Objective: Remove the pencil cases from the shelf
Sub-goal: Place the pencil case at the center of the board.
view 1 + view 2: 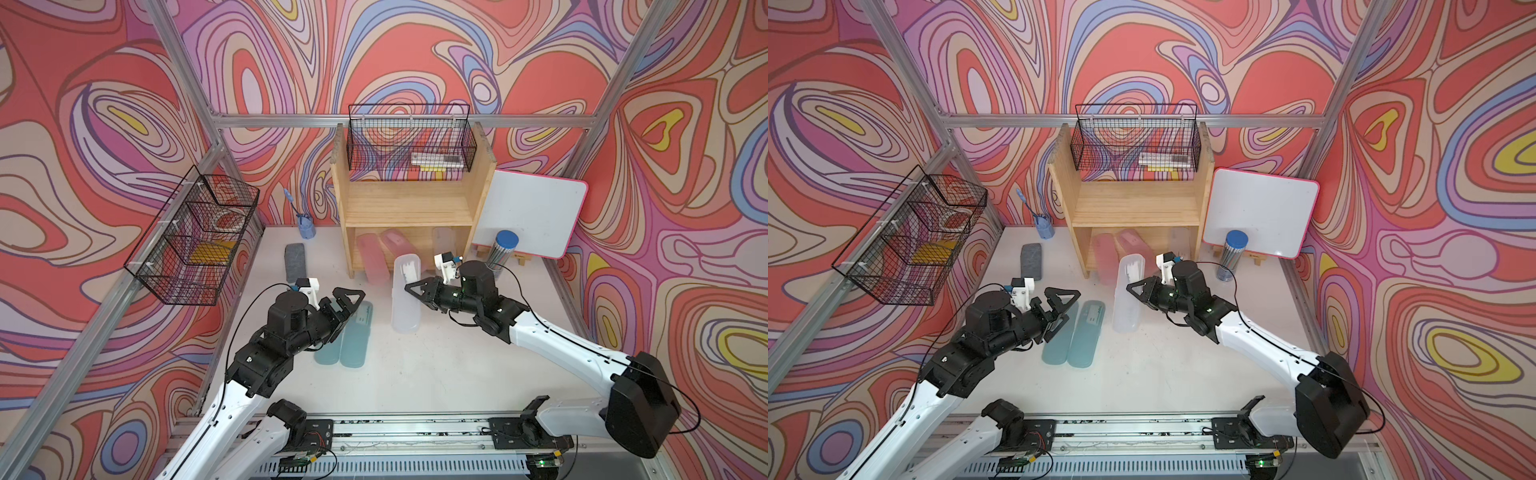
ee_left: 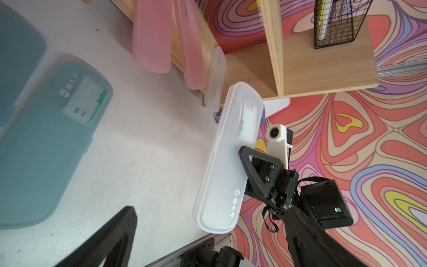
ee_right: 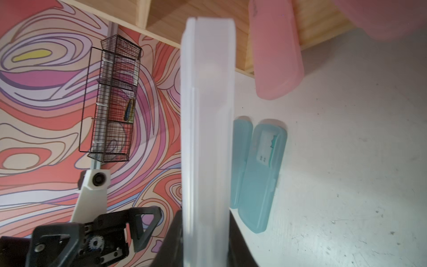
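My right gripper holds the frosted case and will move down next toward the teal pencil cases. It will release the case on the bare tabletop beside them, because that part of the tabletop is empty.
My right gripper (image 1: 409, 286) is shut on a frosted clear pencil case (image 1: 405, 299), holding it by one long side, broad face up, in front of the wooden shelf (image 1: 409, 205); the case (image 3: 208, 115) fills the gap between its jaws. Two pink pencil cases (image 1: 372, 257) (image 1: 397, 243) lean out of the lower tier. Another frosted case (image 1: 444, 241) stands at that tier's right end. Two teal pencil cases (image 1: 357, 336) (image 1: 326, 353) lie side by side on the table. Just above them hangs my left gripper (image 1: 358, 301), open and holding nothing.
A grey eraser block (image 1: 295, 262) and a blue pen cup (image 1: 306, 226) sit left of the shelf. A whiteboard (image 1: 532, 216) and a clear pencil cylinder (image 1: 500, 249) stand to its right. Black wire baskets hang on the left wall (image 1: 195, 241) and over the shelf top (image 1: 409, 139).
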`<state>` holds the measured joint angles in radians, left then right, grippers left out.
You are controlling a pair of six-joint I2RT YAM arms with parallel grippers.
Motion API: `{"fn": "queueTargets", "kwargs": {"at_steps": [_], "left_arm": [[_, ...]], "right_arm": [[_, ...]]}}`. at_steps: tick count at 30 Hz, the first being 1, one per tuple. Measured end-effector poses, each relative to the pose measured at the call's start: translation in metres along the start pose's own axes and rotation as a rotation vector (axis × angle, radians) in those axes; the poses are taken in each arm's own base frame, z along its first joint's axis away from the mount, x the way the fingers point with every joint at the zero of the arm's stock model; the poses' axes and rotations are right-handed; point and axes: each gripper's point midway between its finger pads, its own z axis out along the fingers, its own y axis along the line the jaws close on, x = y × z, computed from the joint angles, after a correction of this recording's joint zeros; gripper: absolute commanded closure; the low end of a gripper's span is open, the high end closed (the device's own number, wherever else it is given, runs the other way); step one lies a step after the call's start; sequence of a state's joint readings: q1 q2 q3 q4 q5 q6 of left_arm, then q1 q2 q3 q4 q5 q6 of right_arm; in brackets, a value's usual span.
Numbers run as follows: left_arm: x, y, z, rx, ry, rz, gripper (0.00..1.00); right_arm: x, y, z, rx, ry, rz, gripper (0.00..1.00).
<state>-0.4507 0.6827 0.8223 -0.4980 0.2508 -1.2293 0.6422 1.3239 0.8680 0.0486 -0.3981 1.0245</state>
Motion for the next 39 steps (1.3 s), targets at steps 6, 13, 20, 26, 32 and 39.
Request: {"fn": "queueTargets", "kwargs": {"at_steps": [6, 13, 20, 26, 32, 39], "left_arm": [[-0.004, 0.027, -0.011, -0.112, -0.054, 0.005, 0.01], [-0.002, 0.043, -0.016, -0.175, -0.061, 0.012, 0.01], [0.001, 0.050, -0.023, -0.197, -0.061, 0.012, 0.01], [0.002, 0.054, -0.029, -0.210, -0.066, 0.011, 0.01], [0.003, 0.057, -0.030, -0.222, -0.064, 0.009, 0.02], [0.003, 0.057, -0.030, -0.222, -0.064, 0.007, 0.01]], "right_arm": [[0.040, -0.033, 0.026, 0.069, 0.050, -0.004, 0.79], [0.065, -0.072, 0.057, 0.152, 0.055, 0.027, 0.79], [0.064, -0.090, 0.076, 0.173, 0.018, 0.065, 0.79], [0.070, -0.105, 0.089, 0.192, 0.026, 0.086, 0.79], [0.075, -0.109, 0.102, 0.187, 0.043, 0.094, 0.79], [0.080, -0.117, 0.114, 0.193, 0.065, 0.109, 0.80]]}}
